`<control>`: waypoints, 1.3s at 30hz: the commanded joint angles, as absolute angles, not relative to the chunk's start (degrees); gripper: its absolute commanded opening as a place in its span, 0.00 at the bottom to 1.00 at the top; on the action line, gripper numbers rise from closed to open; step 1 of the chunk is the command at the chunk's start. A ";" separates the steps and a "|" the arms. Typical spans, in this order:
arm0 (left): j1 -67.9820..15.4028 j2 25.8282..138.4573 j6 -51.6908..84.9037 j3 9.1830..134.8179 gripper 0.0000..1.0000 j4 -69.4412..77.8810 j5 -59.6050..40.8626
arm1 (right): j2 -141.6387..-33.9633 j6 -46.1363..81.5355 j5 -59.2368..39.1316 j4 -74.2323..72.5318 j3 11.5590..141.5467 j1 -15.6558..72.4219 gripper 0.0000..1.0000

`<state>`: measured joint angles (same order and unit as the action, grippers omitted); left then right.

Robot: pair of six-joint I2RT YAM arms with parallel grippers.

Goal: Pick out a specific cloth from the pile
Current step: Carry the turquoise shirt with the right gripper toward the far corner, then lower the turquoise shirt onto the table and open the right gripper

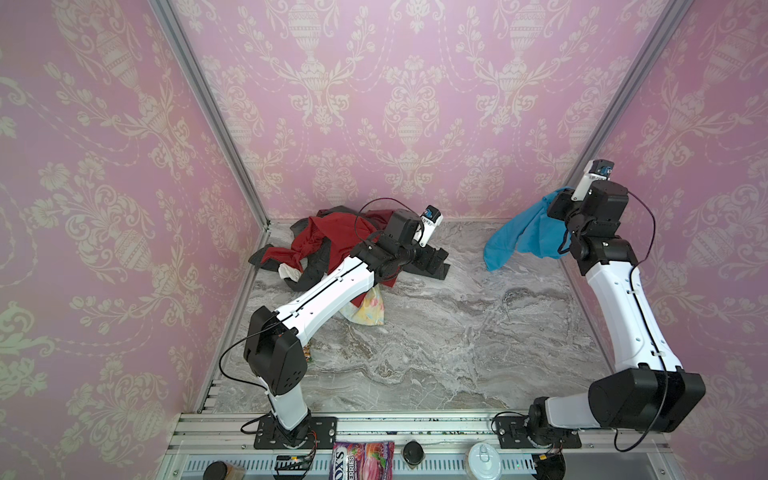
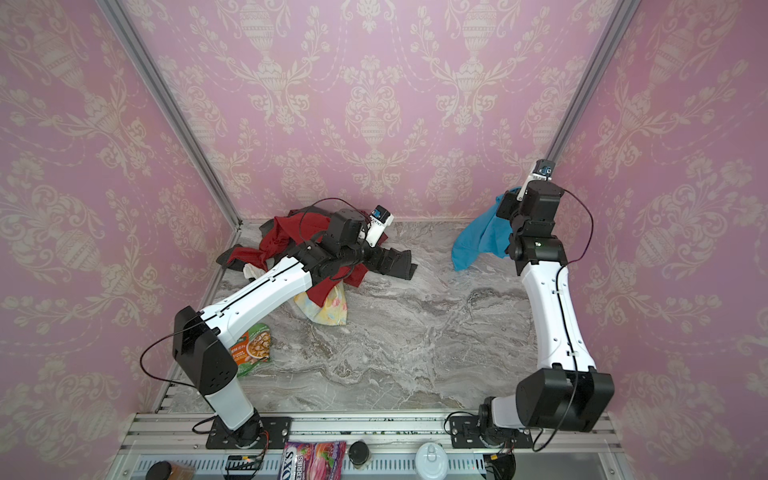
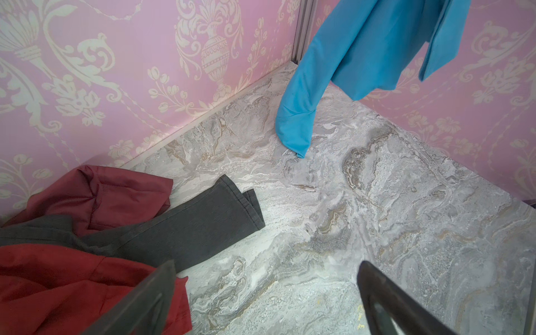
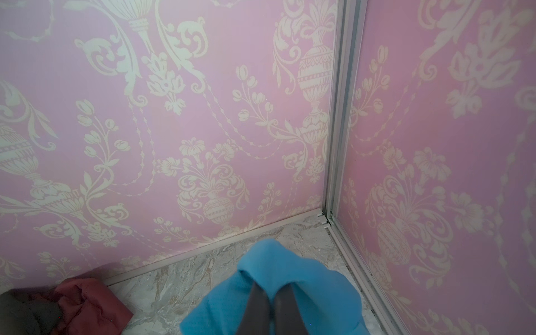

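Note:
The turquoise-blue cloth in my right gripper goes down onto the bare marble below the gripper next. The gripper then releases the upper fold there, clear of the pile.
The turquoise-blue cloth hangs in the air at the back right, and its lowest tip just reaches the marble table. My right gripper is shut on the cloth's upper fold, high near the right corner. The pile lies at the back left: a large red cloth, a maroon piece, a dark grey piece, a white bit and a pastel floral cloth. My left gripper hovers open at the pile's right edge, holding nothing.
Pink patterned walls close in the table on three sides, with metal posts in the back corners. A green snack packet lies under the left arm. A candy bag, a can and a dark jar sit beyond the front rail.

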<state>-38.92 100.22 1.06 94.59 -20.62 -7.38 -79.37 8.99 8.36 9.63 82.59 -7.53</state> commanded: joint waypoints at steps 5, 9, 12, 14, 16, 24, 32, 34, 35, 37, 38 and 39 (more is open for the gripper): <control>-39.29 100.67 5.95 90.33 0.99 -16.73 -9.92 | -75.86 14.05 6.72 7.03 63.98 -7.87 0.00; -39.25 100.07 6.42 88.66 0.99 -16.02 -10.02 | -79.39 14.85 5.06 10.44 62.39 -7.89 0.00; -39.29 99.28 6.67 87.02 0.99 -14.92 -9.80 | -82.97 14.68 3.91 12.39 63.38 -7.88 0.00; -39.28 98.64 7.06 86.02 0.99 -14.14 -9.71 | -85.72 14.92 3.30 13.20 64.58 -7.96 0.00; -39.28 98.34 7.36 85.23 0.99 -13.81 -9.73 | -88.49 15.18 2.92 13.57 66.03 -7.95 0.00; -39.15 96.88 7.73 83.34 0.99 -13.45 -9.00 | -100.63 16.61 3.61 16.81 75.68 -8.93 0.00; -39.15 96.92 8.31 82.18 0.99 -12.59 -8.70 | -115.36 16.44 1.06 26.44 89.04 -9.79 0.00; -39.20 97.00 8.50 82.26 0.99 -12.40 -8.61 | -118.72 17.19 0.80 30.32 93.07 -9.85 0.00; -39.20 97.03 8.53 82.27 0.99 -12.24 -8.64 | -120.38 17.69 0.74 31.71 94.58 -9.82 0.00; -39.18 97.02 8.70 82.27 0.99 -11.98 -8.70 | -122.46 18.90 0.41 32.89 96.25 -9.84 0.07; -39.17 97.10 8.77 82.27 0.99 -11.90 -8.62 | -123.45 19.42 -0.06 32.91 96.76 -9.72 0.09; -39.13 97.14 8.78 82.27 0.99 -11.95 -8.59 | -124.03 19.89 -0.21 32.93 97.07 -9.83 0.11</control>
